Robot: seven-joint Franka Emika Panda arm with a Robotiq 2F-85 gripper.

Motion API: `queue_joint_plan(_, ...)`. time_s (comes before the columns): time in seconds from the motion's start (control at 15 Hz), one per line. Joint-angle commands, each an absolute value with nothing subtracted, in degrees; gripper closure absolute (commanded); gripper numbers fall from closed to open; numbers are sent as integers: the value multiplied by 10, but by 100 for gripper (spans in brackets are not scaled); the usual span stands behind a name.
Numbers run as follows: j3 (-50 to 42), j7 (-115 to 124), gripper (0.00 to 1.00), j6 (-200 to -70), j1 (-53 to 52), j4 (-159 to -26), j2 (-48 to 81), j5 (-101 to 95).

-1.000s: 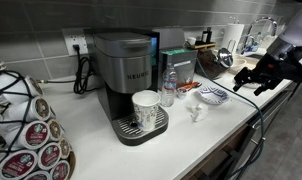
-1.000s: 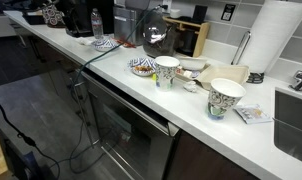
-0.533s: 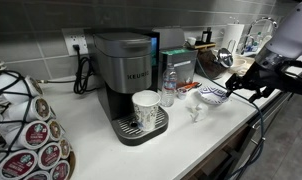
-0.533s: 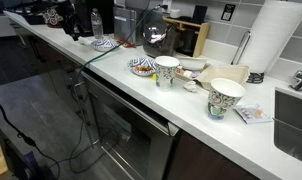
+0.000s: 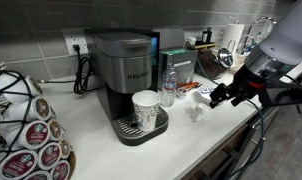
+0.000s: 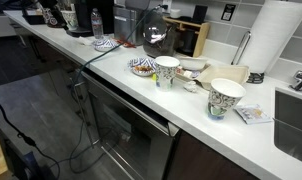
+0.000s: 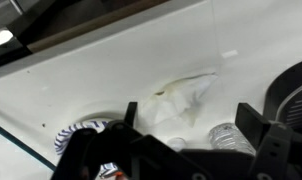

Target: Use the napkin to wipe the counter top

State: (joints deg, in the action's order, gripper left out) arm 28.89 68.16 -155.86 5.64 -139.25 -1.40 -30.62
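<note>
My gripper moves down toward the crumpled white napkin on the counter top (image 7: 181,100) next, since its open fingers are still too high to grasp the wad.
The napkin (image 5: 196,111), a small crumpled white wad, lies on the white counter top (image 5: 191,142) to the right of the coffee machine. In the wrist view the napkin (image 7: 177,99) lies on the counter top (image 7: 91,65) between my two dark fingers. My gripper (image 5: 217,97) is open and empty, and hovers just right of and above the napkin. In the wrist view the gripper (image 7: 189,113) brackets the napkin without touching it. Toward the far end of the counter top (image 6: 191,105) in the second exterior view, the napkin shows small beside the patterned dish.
A Keurig machine (image 5: 126,70) holds a white paper cup (image 5: 146,108). A water bottle (image 5: 169,88) stands beside it, close to the napkin. A blue-and-white patterned dish (image 7: 83,135) lies by my gripper. A pod rack (image 5: 21,120) stands at the left. Cups and bowls (image 6: 166,70) stand along the counter.
My arm has moved left along the counter, from beyond the patterned dish to just over the napkin. The gripper stays open.
</note>
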Motion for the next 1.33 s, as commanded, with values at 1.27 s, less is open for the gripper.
queue_joint_plan(1.27, 208, 712, 27, -1575, 22, -1234, 206, -427)
